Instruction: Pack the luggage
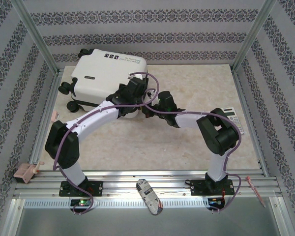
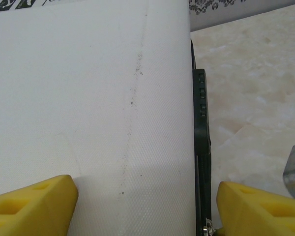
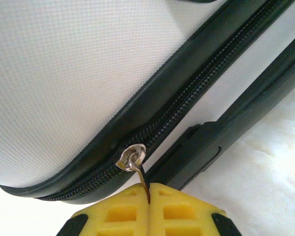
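The black zipper band's straight stretch (image 3: 214,76) runs outward from my right gripper. I need to move this gripper outward along it with the pull next.
The luggage (image 1: 103,73) lies flat and closed at the back left of the table, white shell up, wheels to the left. My left gripper (image 1: 131,91) hovers at its near right corner. In the left wrist view this gripper (image 2: 147,206) is open: one yellow fingertip (image 2: 34,204) sits over the white shell (image 2: 88,98), the other beyond the black zipper band (image 2: 200,128). My right gripper (image 1: 148,107) is beside it at the same corner. That gripper (image 3: 149,196) is shut on the thin pull tab (image 3: 145,186) of the silver zipper slider (image 3: 132,157) on the black zipper band (image 3: 187,93).
A calculator (image 1: 234,119) lies at the table's right edge. A pink clip (image 1: 25,171) sits on the left rail and a patterned oblong object (image 1: 150,195) on the front rail. Bare marble table (image 1: 187,142) stretches in front of the luggage. Metal posts frame the table.
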